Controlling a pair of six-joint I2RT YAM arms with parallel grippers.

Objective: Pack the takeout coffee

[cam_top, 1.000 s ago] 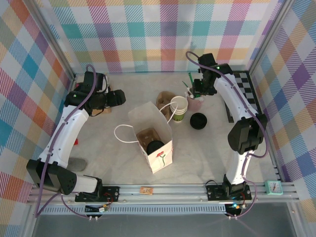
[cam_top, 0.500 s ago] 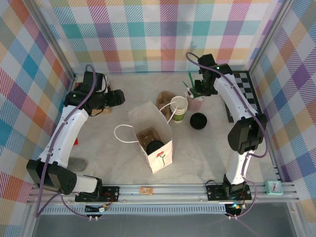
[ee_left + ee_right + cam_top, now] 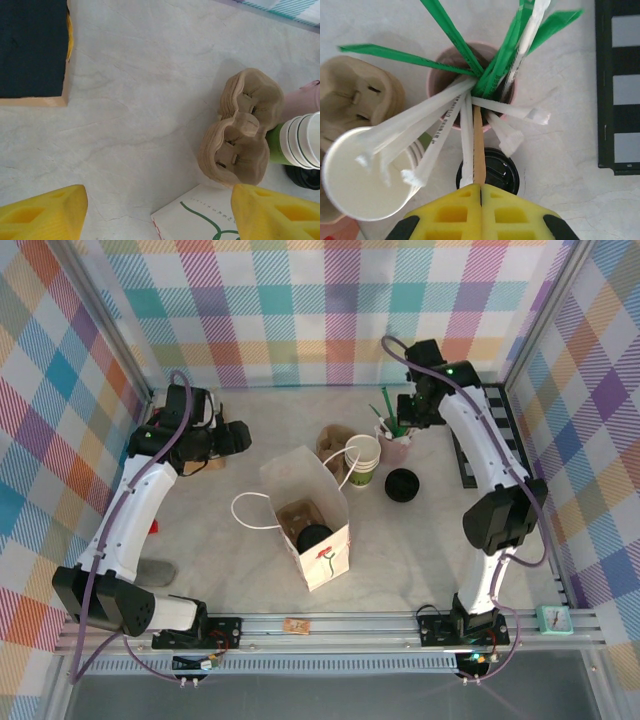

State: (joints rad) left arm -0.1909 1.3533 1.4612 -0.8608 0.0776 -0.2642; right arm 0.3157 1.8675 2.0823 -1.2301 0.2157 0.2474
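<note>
My right gripper has to lift the stirrer up from the pink cup (image 3: 394, 447). Then it has to swing back and let the stirrer go over the bag's opening (image 3: 303, 510), because the coffee stands inside.
The takeout coffee (image 3: 313, 536) stands inside the white paper bag (image 3: 325, 558) at the table's middle; only its black lid shows. My right gripper (image 3: 407, 420) hangs over a pink cup (image 3: 394, 447) of straws and stirrers behind the bag. In the right wrist view its jaws (image 3: 481, 186) are shut on the top of a wooden stirrer (image 3: 478, 142) rising from that pink cup (image 3: 437, 75). A white wrapped straw (image 3: 466, 145) lies against its left finger. My left gripper (image 3: 236, 437) is open left of the bag, its fingers (image 3: 42, 215) wide apart over bare table with nothing between them.
A stack of white-and-green cups (image 3: 363, 461) and cardboard carriers (image 3: 333, 439) stand between bag and pink cup. A loose black lid (image 3: 402, 484) lies to the right. A black-and-white checkered board (image 3: 490, 430) lies along the right wall. A dark block (image 3: 32, 47) sits far left.
My right gripper has closed on the wooden stirrer and its arm has shifted slightly back and up. The left arm has barely moved.
</note>
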